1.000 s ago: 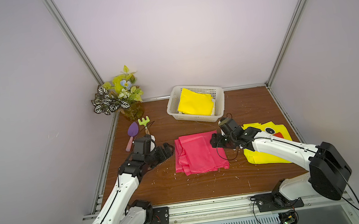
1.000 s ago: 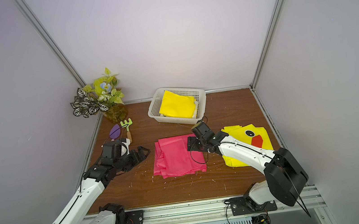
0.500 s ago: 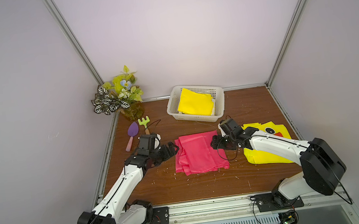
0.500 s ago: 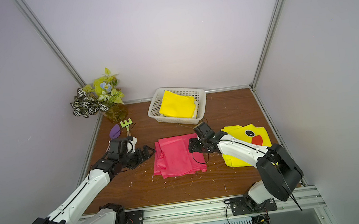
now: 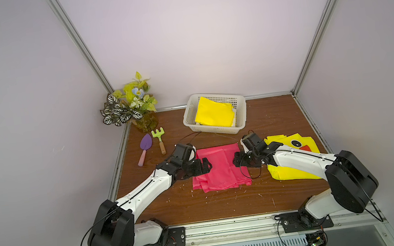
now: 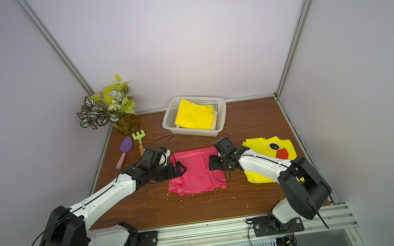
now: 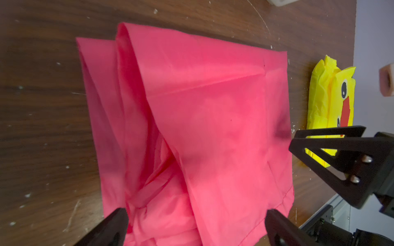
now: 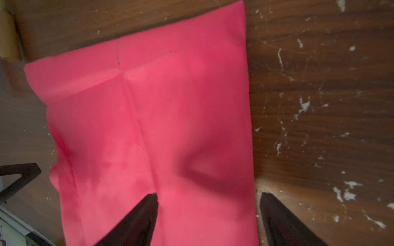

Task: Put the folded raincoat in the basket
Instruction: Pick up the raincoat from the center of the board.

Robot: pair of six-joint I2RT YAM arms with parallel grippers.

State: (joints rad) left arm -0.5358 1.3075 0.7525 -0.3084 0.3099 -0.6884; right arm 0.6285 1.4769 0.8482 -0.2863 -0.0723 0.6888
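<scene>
Next, my right gripper lowers onto the pink raincoat's edge nearest the duck-face raincoat and closes, one finger over fabric and the other over bare wood.
A pink folded raincoat lies flat mid-table. My left gripper is open at its left edge; in the left wrist view, gripper spans the pink fabric. My right gripper is open at the right edge; in the right wrist view, gripper has one finger over the fabric and one over bare wood. Neither grips anything. The white basket stands at the back, holding a yellow folded raincoat.
A yellow duck-face raincoat lies right of the pink one, partly under my right arm. A purple toy trowel and a green toy rake lie at the left. A vase of flowers fills the back left corner.
My left gripper has moved right, from beside the toy tools to the pink raincoat's left edge. The right gripper has barely shifted at the right edge.
</scene>
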